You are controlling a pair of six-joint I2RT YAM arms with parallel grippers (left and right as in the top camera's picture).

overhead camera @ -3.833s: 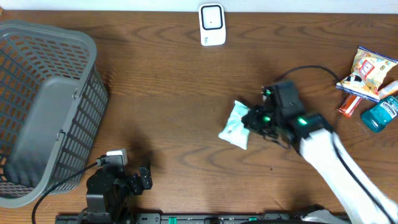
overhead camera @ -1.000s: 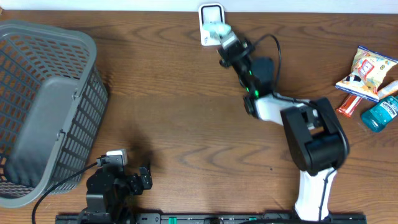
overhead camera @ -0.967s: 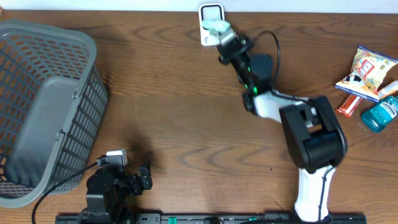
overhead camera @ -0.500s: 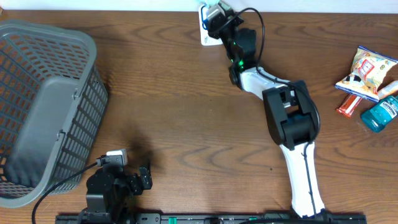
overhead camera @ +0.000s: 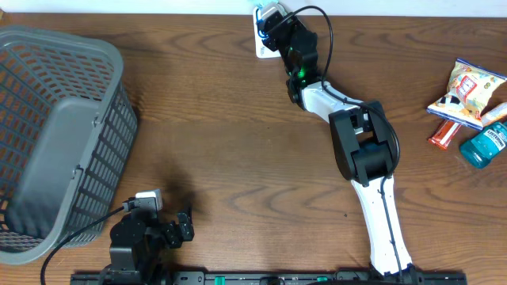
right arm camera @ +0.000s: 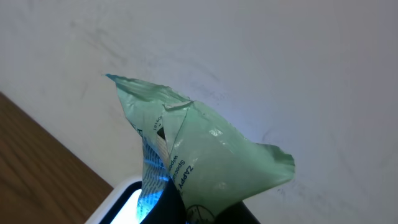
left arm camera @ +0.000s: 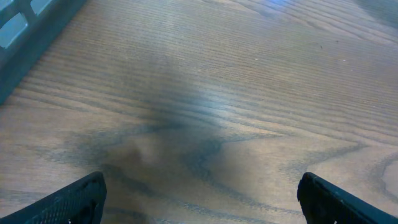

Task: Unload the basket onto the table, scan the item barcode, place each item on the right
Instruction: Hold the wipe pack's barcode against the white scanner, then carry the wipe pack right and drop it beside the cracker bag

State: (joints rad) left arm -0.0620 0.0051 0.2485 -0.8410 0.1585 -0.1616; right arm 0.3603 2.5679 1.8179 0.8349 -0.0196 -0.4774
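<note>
I need to swing my right gripper back and down to the bare wood beside the snack bag and release the bag there, since blue light already glows on the packet (overhead camera: pixel 270 11).
A pale green wipes packet (right arm camera: pixel 208 146) is pinched between my right gripper's (right arm camera: pixel 208 214) dark fingers (right arm camera: pixel 173 208); the gripper is shut on it. The packet hangs right above the white barcode scanner (right arm camera: pixel 121 199), and blue light glows on the packet's lower left edge. In the overhead view the right gripper (overhead camera: pixel 276 21) with the packet (overhead camera: pixel 270 11) sits at the table's far edge, covering most of the scanner (overhead camera: pixel 261 51). My left gripper (left arm camera: pixel 200 196) is open over bare wood near the front left (overhead camera: pixel 184 224), with nothing between its fingertips (left arm camera: pixel 81 199).
A grey mesh basket (overhead camera: pixel 55 134) fills the left side; its corner shows in the left wrist view (left arm camera: pixel 25 31). At the right edge lie a snack bag (overhead camera: pixel 467 89), an orange stick pack (overhead camera: pixel 444 134) and a blue bottle (overhead camera: pixel 485 145). A white wall rises behind the scanner.
The right arm lifted the packet from mid-table and carried it to the scanner, edging a little further left in the last half second. The left arm stayed still.
</note>
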